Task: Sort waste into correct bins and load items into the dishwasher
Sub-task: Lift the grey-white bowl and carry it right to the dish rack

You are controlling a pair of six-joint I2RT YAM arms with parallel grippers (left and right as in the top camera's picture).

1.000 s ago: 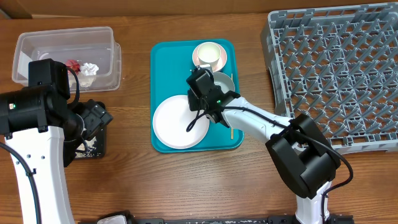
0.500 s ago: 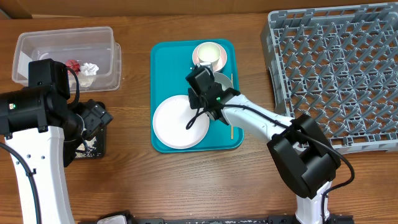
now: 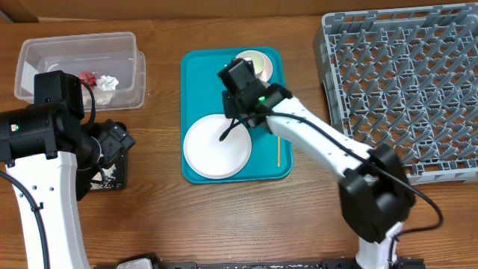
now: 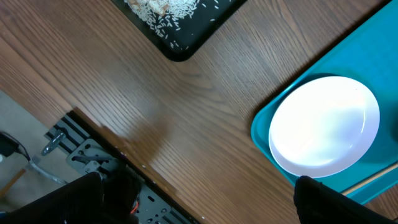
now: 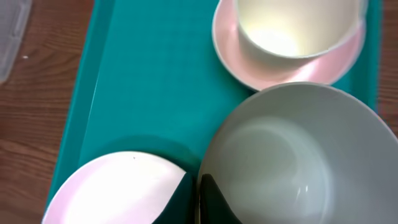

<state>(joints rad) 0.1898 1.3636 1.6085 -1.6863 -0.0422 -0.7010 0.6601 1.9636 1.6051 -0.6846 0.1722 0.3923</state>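
Observation:
The right gripper carries the grey-white bowl to the right in the overhead view next. It tips it onto the dish rack's far rows and releases it where the rack's wires stand empty.
My right gripper (image 5: 198,199) is shut on the rim of the grey-white bowl (image 5: 298,155), one finger inside and one outside, over the teal tray (image 3: 194,75). In the overhead view this gripper (image 3: 243,86) hides the bowl. The small white cup (image 5: 292,25) sits on the pink saucer (image 5: 249,68) just beyond. The pale plate (image 3: 216,146) lies on the tray's near half. The thin wooden stick (image 3: 278,153) lies along the tray's right edge. My left gripper (image 4: 199,199) is open and empty, above the table beside the black tray (image 4: 174,18), which holds rice crumbs.
The clear tub (image 3: 82,71) at the back left holds the red wrapper (image 3: 87,77) and the white napkin (image 3: 108,82). The grey dish rack (image 3: 403,90) fills the right side. The table's front edge (image 4: 93,130) is below my left gripper.
My right gripper has moved toward the far end of the tray with the grey-white bowl, uncovering more of the stick. The left arm has not moved.

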